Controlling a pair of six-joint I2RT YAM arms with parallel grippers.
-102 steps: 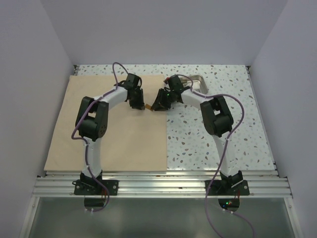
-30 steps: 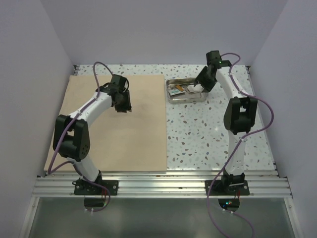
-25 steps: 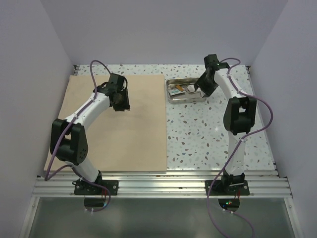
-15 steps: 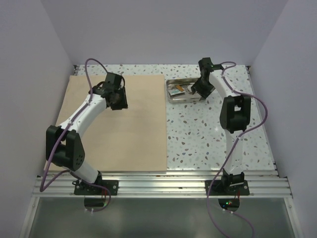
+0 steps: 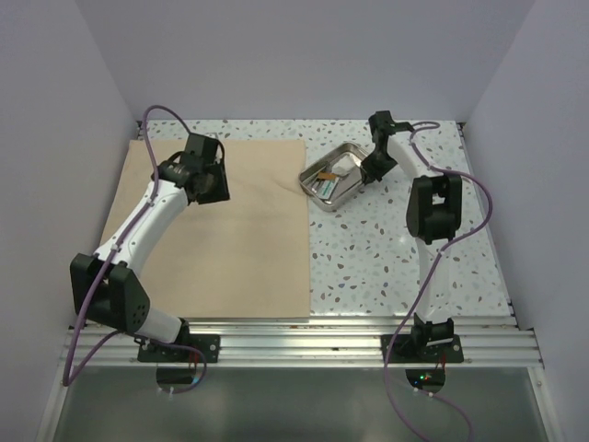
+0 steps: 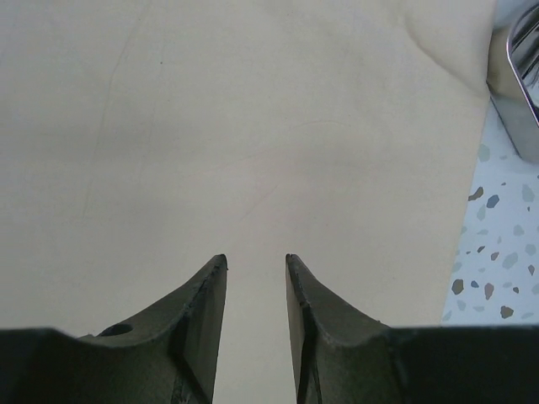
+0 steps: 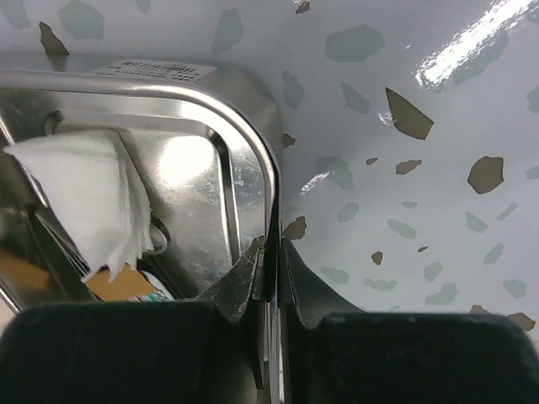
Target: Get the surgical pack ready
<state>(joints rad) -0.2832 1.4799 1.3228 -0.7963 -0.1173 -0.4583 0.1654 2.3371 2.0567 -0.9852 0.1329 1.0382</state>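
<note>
The sheet's middle (image 5: 219, 227) is bare, so next my right gripper should carry the tray (image 5: 321, 191) to the left in the top view and back, and let go of it there.
The large tan wrap sheet (image 5: 221, 239) lies flat on the left half of the table. The shiny steel tray (image 5: 321, 191) sits slanted just right of the sheet's far right corner, with white gauze, an orange packet and small instruments inside. My right gripper (image 5: 367, 171) is shut on the tray's right rim (image 7: 271, 189), one finger inside the tray and one outside. My left gripper (image 5: 210, 189) is open and empty, hovering over the far part of the sheet (image 6: 253, 143). The tray's edge (image 6: 526, 84) shows at the right of the left wrist view.
The table is white speckled terrazzo (image 5: 386, 258), walled on three sides. A metal rail (image 5: 294, 345) with both arm bases runs along the near edge.
My right gripper has closed on the tray's rim and dragged it left, turning it slantwise toward the sheet. My left gripper has moved left and up over the sheet.
</note>
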